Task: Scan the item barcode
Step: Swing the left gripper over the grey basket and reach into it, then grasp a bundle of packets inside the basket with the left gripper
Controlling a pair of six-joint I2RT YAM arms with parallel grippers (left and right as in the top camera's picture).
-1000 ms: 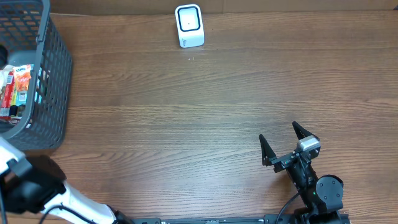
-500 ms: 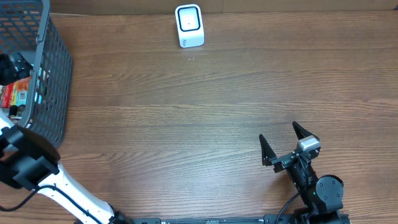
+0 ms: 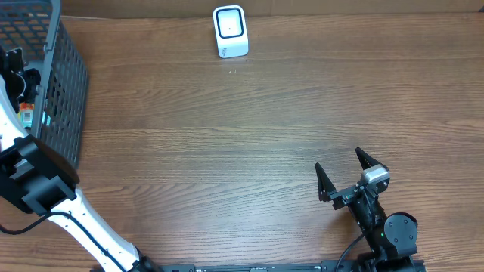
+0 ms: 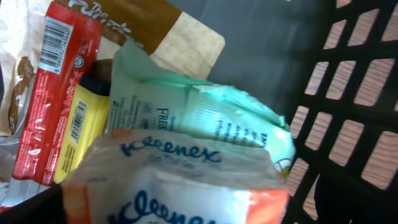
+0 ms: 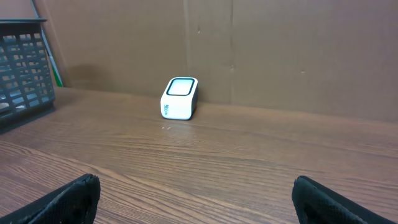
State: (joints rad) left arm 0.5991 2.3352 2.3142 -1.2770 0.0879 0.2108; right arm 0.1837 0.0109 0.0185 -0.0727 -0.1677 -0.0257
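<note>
I will next lower my left gripper deeper into the basket over the Kleenex pack (image 3: pixel 27 117) (image 4: pixel 180 186) and close it, because the pack is below it, between its open fingers.
In the left wrist view several packaged items lie in the basket: a white and orange Kleenex pack (image 4: pixel 180 186), a pale green tissue pack (image 4: pixel 211 115), a red packet (image 4: pixel 53 93) with a barcode, and a yellow one (image 4: pixel 74 130). My left gripper (image 3: pixel 15 68) reaches down inside the basket, open, right over the Kleenex pack, which fills the space between its fingers. The white barcode scanner (image 3: pixel 230 32) stands at the table's far edge and shows in the right wrist view as the scanner (image 5: pixel 180 98). My right gripper (image 3: pixel 339 160) rests open and empty near the front right.
The dark mesh basket (image 3: pixel 64 98) stands at the far left of the table, its wall (image 4: pixel 348 124) close to my left gripper. A brown and white pack (image 4: pixel 180 37) lies deeper in it. Brown boards back the table behind the scanner.
My left arm has swung up from the front left corner and over the basket rim, and its gripper now hangs inside the basket above the items. The right arm has not moved.
</note>
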